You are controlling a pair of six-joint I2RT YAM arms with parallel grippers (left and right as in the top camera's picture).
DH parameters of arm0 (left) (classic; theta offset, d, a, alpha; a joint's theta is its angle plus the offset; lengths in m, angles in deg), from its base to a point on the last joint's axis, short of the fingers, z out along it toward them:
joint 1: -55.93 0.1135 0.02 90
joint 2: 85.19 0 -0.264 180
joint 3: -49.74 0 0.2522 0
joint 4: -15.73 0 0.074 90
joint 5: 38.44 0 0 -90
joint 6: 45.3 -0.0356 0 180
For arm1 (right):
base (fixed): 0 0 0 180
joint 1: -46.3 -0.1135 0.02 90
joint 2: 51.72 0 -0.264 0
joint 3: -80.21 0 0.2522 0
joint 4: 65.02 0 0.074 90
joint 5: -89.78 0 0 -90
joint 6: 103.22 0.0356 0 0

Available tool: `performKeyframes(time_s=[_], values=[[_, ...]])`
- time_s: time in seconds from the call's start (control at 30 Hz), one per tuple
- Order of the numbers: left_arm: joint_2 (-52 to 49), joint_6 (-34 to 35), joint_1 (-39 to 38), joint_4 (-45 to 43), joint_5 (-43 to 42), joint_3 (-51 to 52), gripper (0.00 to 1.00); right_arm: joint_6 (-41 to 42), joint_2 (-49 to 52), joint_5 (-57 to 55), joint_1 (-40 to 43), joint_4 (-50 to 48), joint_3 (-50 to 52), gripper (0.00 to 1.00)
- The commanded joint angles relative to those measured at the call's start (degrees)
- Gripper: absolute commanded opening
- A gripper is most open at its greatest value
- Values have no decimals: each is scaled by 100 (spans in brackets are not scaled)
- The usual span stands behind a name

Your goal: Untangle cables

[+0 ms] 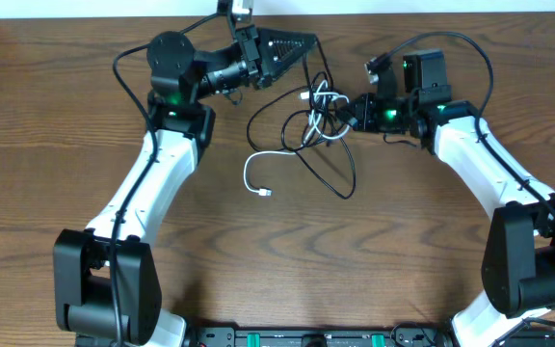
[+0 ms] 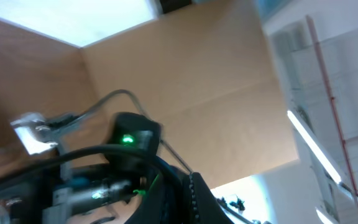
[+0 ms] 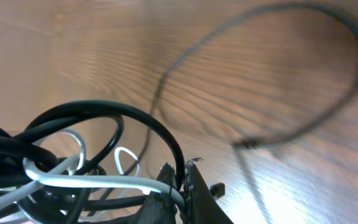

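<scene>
The pinched white cable still runs into the knot (image 1: 316,111), so my right gripper draws away from the tangle next, to the right in the overhead view.
The cables hang knotted above the wooden table, a black cable (image 1: 333,180) and a white cable (image 1: 250,166), with the knot (image 1: 316,111) between my two grippers. A white plug end (image 1: 265,193) rests left of the black loop. My right gripper (image 1: 351,109) sits at the knot's right side. In the right wrist view it (image 3: 184,167) is shut, with the white cable (image 3: 104,182) and a black cable (image 3: 160,134) pinched between its fingers. My left gripper (image 1: 292,50) is raised at the back, shut, and a black strand runs from its tip down to the knot. Both dark fingertips show, fairly sharp.
The table's (image 1: 287,260) far edge meets a white strip (image 1: 451,6) just behind both grippers. A black bar with green connectors (image 1: 316,337) lines the near edge. Both arm bases stand at the near corners. The right arm's green light (image 2: 127,140) shows in the left wrist view.
</scene>
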Motion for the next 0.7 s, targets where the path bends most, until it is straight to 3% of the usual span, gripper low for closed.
performKeyframes(time_s=[0.0, 0.1, 0.23, 0.4, 0.67], values=[[175, -1460, 444, 931, 411, -186, 7, 179, 186, -1449, 179, 457, 59, 1], [175, -3128, 828, 3036, 1469, -186, 7, 326, 173, -2374, 223, 848, 59, 1], [175, -4199, 1104, 4631, 2822, -184, 7, 326, -70, -2999, 221, 1016, 52, 1], [175, -4822, 1283, 5421, 3585, -184, 7, 321, -800, -3674, 223, 1130, 50, 1], [173, -5248, 1322, 6199, 4398, -184, 7, 186, -2240, -4380, 223, 1521, -4, 1]])
